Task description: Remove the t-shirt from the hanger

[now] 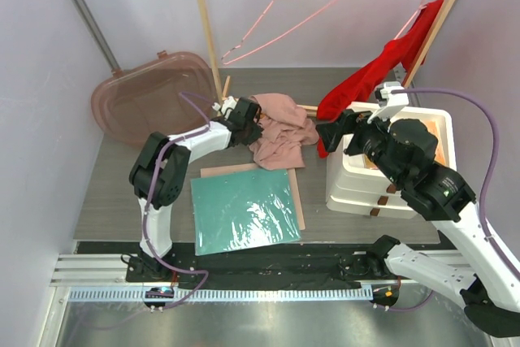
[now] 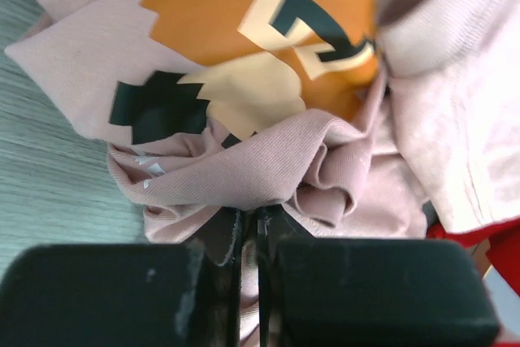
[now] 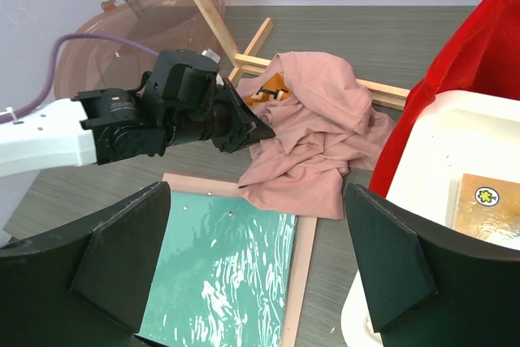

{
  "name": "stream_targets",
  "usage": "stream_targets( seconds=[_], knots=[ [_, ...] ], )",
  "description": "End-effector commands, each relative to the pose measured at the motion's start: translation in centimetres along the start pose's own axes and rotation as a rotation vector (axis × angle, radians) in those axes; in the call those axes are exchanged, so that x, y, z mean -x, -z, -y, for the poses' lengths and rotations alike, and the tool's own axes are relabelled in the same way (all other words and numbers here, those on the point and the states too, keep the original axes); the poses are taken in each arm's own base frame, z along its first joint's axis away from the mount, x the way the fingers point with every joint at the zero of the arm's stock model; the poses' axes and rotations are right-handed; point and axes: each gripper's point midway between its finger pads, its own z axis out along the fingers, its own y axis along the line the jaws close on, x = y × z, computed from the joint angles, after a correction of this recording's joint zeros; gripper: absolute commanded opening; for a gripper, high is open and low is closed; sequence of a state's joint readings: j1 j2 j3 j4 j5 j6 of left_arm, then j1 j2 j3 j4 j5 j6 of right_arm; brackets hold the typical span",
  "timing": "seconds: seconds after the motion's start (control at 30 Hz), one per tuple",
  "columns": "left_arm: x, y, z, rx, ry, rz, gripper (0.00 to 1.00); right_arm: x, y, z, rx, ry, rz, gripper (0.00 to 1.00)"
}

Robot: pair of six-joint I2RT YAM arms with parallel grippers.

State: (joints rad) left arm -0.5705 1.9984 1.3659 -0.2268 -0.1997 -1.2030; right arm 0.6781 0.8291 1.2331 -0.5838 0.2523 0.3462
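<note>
I will next lift the pink t-shirt [image 1: 280, 132] with my left gripper, because the pink t-shirt's hanger is empty. Then I will move it left in the top view and let it go over the tub [image 1: 152, 95].
A pink t-shirt [image 1: 280, 132] with an orange print [image 2: 244, 22] lies crumpled on the table, off its hanger. My left gripper [image 1: 244, 123] is shut on a fold of it [image 2: 256, 229]; in the right wrist view the shirt [image 3: 313, 132] lies by the left arm [image 3: 162, 115]. An empty pink wire hanger [image 1: 284, 6] hangs from the rail. A red t-shirt [image 1: 382, 71] hangs on another hanger at the right [image 3: 471, 62]. My right gripper [image 1: 329, 132] is open and empty [image 3: 256, 266], beside the red shirt's lower edge and above the table.
A teal mat on a board [image 1: 242, 209] lies at the table front [image 3: 219, 282]. A white plastic box [image 1: 390, 176] stands on the right. A translucent pink lid [image 1: 150, 95] leans at the back left. Wooden rack posts [image 1: 205, 22] rise behind the shirt.
</note>
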Motion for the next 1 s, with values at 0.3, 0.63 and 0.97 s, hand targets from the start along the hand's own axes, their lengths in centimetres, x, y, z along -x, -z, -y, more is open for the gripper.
stream_targets(
  seconds=[0.3,0.63,0.97],
  knots=[
    [4.0,9.7,3.7,-0.215,-0.131,0.159,0.00,-0.3,-1.1,0.7,-0.043,0.004,0.014,0.93],
    [7.3,16.7,2.8,-0.345,-0.127,0.192,0.00,-0.7,-1.3,0.9,-0.053,0.004,0.010,0.93],
    [16.5,23.7,-0.3,-0.336,-0.086,0.310,0.00,-1.1,-2.4,0.0,-0.022,-0.013,-0.007,0.93]
  ],
)
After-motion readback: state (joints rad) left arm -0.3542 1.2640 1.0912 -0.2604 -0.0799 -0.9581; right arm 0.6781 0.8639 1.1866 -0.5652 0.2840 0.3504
